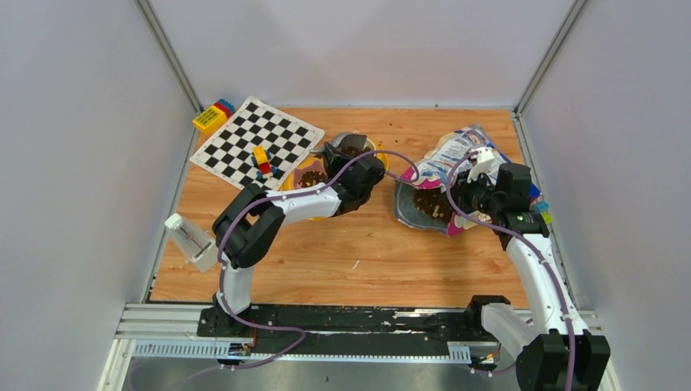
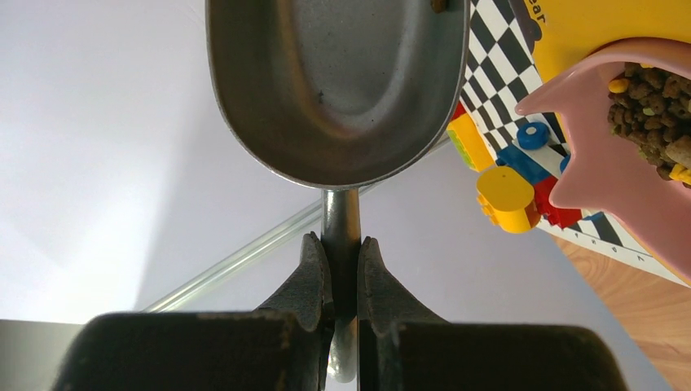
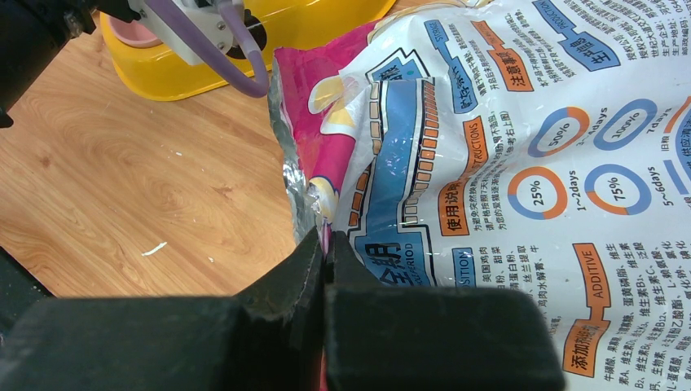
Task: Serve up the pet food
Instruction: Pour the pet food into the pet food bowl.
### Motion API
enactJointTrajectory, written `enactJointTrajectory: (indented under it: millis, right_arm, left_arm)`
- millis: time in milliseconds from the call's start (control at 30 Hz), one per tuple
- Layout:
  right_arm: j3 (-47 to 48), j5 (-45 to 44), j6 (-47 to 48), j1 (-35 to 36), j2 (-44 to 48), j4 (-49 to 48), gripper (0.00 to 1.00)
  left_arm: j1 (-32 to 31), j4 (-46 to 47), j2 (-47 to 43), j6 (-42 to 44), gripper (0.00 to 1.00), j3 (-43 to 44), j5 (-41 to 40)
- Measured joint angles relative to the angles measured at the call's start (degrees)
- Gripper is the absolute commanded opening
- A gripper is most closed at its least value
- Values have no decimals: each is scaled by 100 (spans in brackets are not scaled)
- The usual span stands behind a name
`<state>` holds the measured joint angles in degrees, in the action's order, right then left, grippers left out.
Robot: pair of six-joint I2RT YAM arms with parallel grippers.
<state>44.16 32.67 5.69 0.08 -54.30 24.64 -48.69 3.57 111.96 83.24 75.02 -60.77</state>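
Observation:
The tabletop is bare below and back toward the base. My left gripper will next pull the nearly empty scoop back, lower it there and let go of it.
My left gripper is shut on the handle of a grey scoop, whose bowl is nearly empty and hangs over the yellow feeder. Pet food fills the feeder's pink bowl just to the left of the scoop. More kibble lies in the open mouth of the blue-and-pink bag. The bag lies at the right of the table. My right gripper is shut on the bag's torn edge beside the opening.
A checkerboard mat lies at the back left with toy bricks on it. A yellow block sits in the corner. A white object leans at the table's left edge. Grey walls enclose three sides.

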Motion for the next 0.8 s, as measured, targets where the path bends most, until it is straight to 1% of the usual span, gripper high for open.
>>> enactJointTrajectory:
  millis: [433, 800]
  right_arm:
    - [0, 0, 0, 0, 0, -2, 0]
    - [0, 0, 0, 0, 0, 0, 0]
  left_arm:
    - [0, 782, 0, 745, 0, -393, -22]
    - [0, 2188, 0, 1926, 0, -911, -17]
